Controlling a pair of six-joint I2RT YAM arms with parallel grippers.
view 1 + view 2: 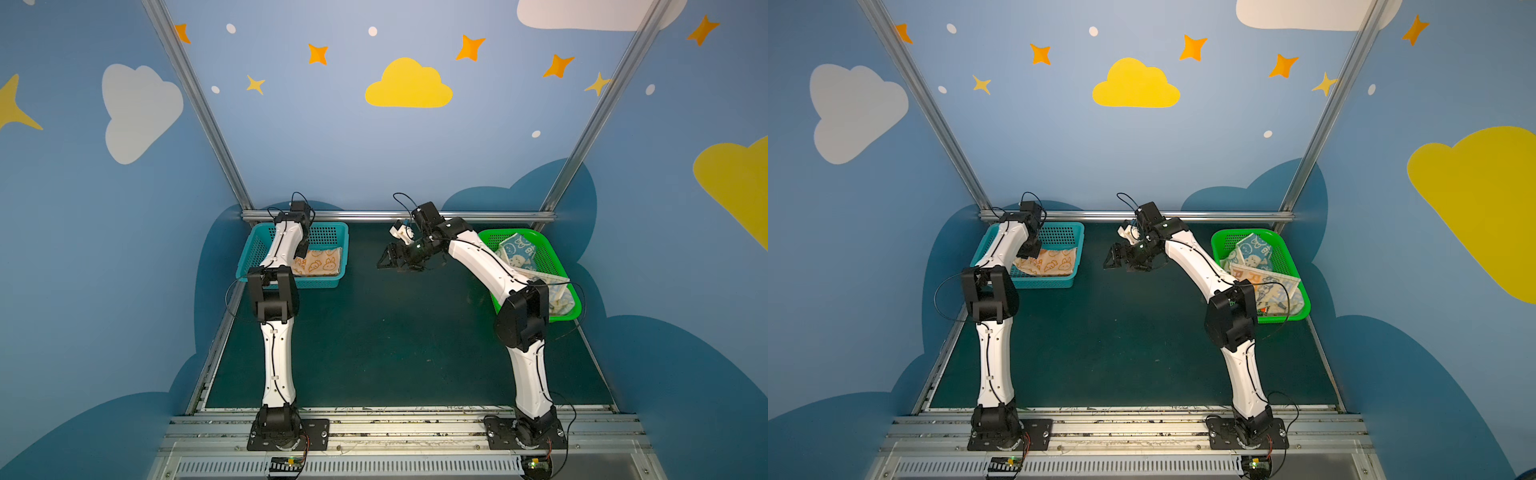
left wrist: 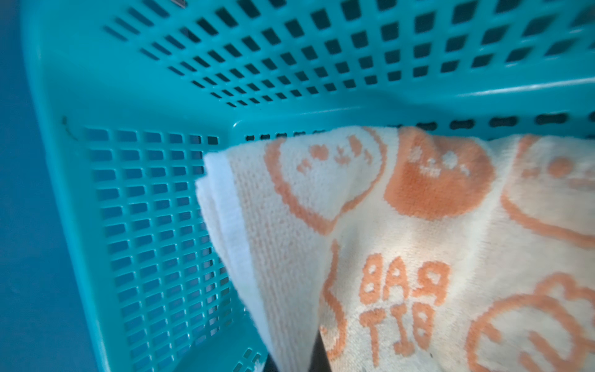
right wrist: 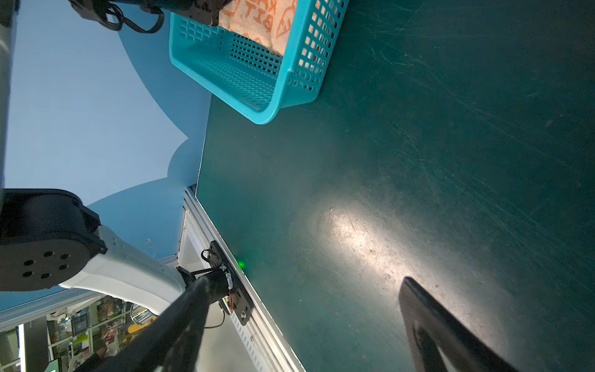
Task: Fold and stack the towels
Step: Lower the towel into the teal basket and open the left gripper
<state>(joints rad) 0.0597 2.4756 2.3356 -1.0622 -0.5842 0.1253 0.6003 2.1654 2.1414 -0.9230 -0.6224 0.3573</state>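
Note:
The orange-cream towel's edge still stands raised, so my left gripper will next move down toward the teal basket's bottom just below it and let go of that edge.
An orange-cream towel (image 1: 320, 262) (image 1: 1054, 262) with rabbit prints lies in the teal basket (image 1: 291, 282) (image 1: 1038, 282). My left gripper (image 1: 302, 249) (image 2: 296, 364) reaches down into that basket and is shut on the towel's edge (image 2: 418, 241), where several layers show. A blue-cream towel (image 1: 517, 251) (image 1: 1254, 249) and a striped lettered towel (image 1: 1262, 278) lie crumpled in the green basket (image 1: 561, 318) (image 1: 1287, 318), partly hidden by my right arm. My right gripper (image 1: 388, 259) (image 1: 1115, 259) (image 3: 306, 309) hovers open over the mat's far middle, holding nothing.
The dark green mat (image 1: 395, 340) (image 3: 418, 145) spans the space between the two baskets. A metal rail (image 1: 395, 216) runs along the far edge and metal posts rise at the far corners. The teal basket (image 3: 267, 109) shows the orange towel (image 3: 254, 19) inside it.

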